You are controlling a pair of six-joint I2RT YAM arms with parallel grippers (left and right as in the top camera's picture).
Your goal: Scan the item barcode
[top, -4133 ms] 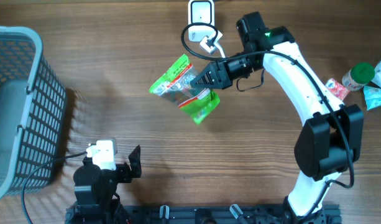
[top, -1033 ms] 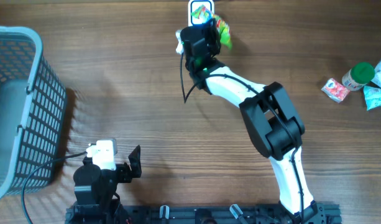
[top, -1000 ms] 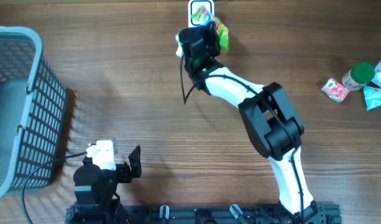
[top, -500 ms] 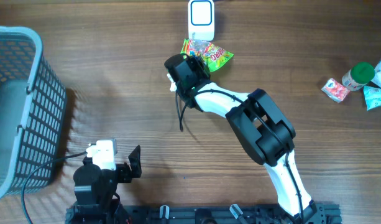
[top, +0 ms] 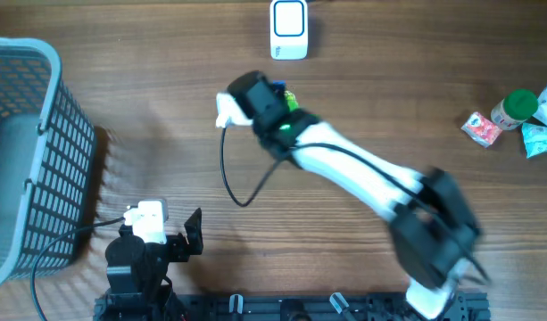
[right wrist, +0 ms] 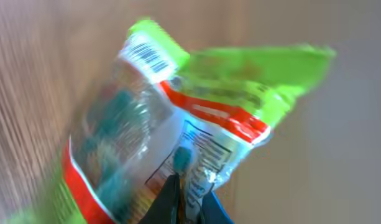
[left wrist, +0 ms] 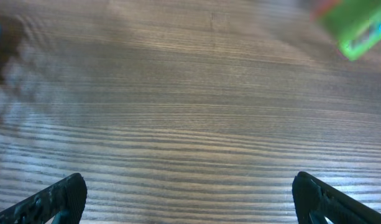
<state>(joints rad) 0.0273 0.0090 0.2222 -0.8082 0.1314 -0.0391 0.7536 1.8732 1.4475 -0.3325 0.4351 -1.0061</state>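
I will next move my right gripper to the right in the overhead view and release the bag point(top: 288, 98) beside the blue-white packets, because the other items are gathered there.
The item is a green, red and clear snack bag point(right wrist: 178, 124) with its barcode point(right wrist: 146, 56) near the top edge, and the picture is blurred. My right gripper point(right wrist: 185, 198) is shut on the bag's lower edge. From overhead, the right gripper point(top: 275, 96) sits below the white scanner point(top: 288, 18), with only a green sliver of the bag point(top: 288, 98) showing past the wrist. The bag point(left wrist: 352, 25) also appears as a green blur at the top right of the left wrist view. My left gripper point(top: 191, 234) rests at the front left, and its jaws point(left wrist: 190, 199) are wide open over bare wood.
A grey mesh basket point(top: 23, 134) fills the left edge. At the far right lie a green-capped bottle point(top: 514, 107), a red-and-white packet point(top: 483, 127) and blue-white packets point(top: 541, 134). A black cable point(top: 233, 178) hangs from the right wrist over the table.
The right arm has carried the bag from right at the scanner back toward the table's middle and left. The left arm has not moved.
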